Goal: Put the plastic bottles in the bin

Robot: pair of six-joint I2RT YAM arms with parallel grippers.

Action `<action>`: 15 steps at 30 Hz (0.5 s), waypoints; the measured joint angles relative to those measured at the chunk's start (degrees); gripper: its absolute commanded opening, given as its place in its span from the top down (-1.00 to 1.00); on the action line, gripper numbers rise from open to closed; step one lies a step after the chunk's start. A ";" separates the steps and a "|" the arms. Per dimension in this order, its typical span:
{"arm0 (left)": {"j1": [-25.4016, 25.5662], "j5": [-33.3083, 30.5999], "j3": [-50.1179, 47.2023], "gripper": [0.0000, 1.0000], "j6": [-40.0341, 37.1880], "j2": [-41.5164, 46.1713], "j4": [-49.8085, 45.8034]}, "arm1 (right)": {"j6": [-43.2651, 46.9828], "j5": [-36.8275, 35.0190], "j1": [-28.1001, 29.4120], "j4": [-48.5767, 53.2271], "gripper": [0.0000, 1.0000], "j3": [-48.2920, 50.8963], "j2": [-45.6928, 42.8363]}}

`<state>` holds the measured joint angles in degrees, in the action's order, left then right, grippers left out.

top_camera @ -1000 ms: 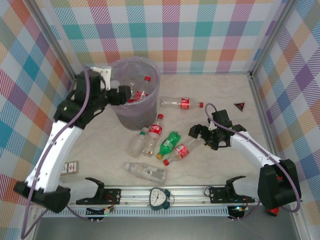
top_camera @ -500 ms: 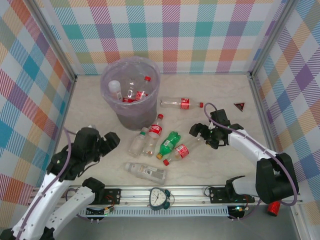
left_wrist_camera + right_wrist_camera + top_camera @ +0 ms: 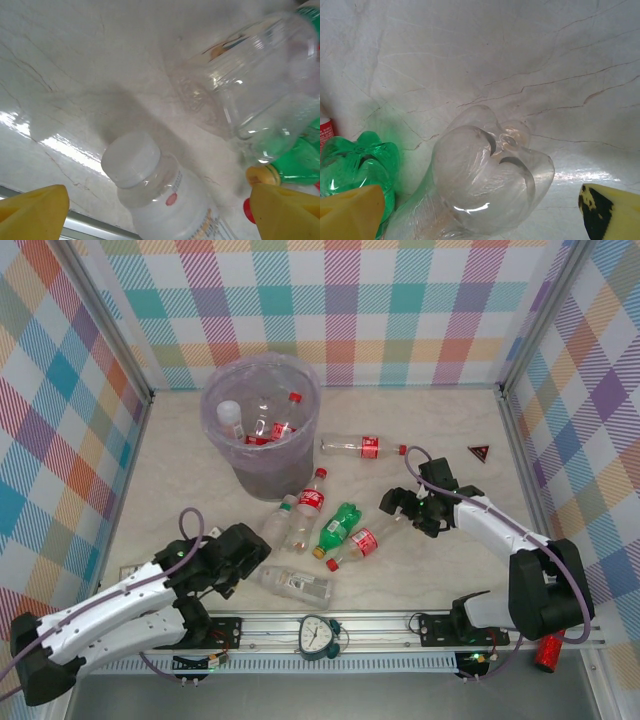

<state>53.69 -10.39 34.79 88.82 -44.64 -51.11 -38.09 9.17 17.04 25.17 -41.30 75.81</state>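
I need to move my left gripper down past the white cap onto the bottle's shoulder (image 3: 270,577) (image 3: 151,191), because my open fingers are on both sides of that end of the bottle but still above it.
The bin (image 3: 300,455), lined in lilac, stands at the back left with up to three plastic bottles (image 3: 262,422) inside. Several more lie on the table: a red-labelled one (image 3: 362,447), a cluster with a green one (image 3: 340,525), and a clear white-capped one (image 3: 292,583) near the front. My left gripper (image 3: 247,553) is open and low at that bottle's cap end; the cap (image 3: 131,160) is still beyond my yellow fingertips (image 3: 35,210), not yet between them. My right gripper (image 3: 405,512) is open around the base (image 3: 490,175) of a red-labelled bottle (image 3: 365,540).
A small clock (image 3: 318,635) rests on the front rail (image 3: 380,623). A red triangle (image 3: 479,451) lies at the back right, a card (image 3: 128,572) at the front left, and a red cylinder (image 3: 548,650) beyond the right arm's base. The green bottle's base (image 3: 360,160) lies beside my right fingers.
My left arm swung from over the bin down to the table's front and now sits low at the white-capped bottle, jaws wider. A white-capped bottle now shows in the bin. The right arm barely moved.
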 measured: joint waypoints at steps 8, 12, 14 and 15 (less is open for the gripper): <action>5.97 -1.25 -4.35 -0.74 9.68 -4.46 8.15 | 1.09 -0.63 0.00 0.20 -0.98 -0.02 -0.26; 6.93 -1.20 -6.47 -0.73 13.16 -8.37 13.09 | 1.51 -0.74 0.00 0.24 -0.98 -0.02 -0.39; 7.67 -1.25 -6.45 -0.73 13.92 -10.43 14.97 | 1.66 -1.01 0.00 0.31 -0.98 -0.02 -0.83; 7.98 -1.22 -6.45 -0.72 14.14 -11.19 15.80 | 1.68 -1.22 0.00 0.35 -0.98 -0.02 -1.20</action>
<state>61.67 -11.62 28.34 102.96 -55.83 -35.31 -36.40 7.94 17.04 25.52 -41.32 74.61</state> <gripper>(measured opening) 0.866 0.991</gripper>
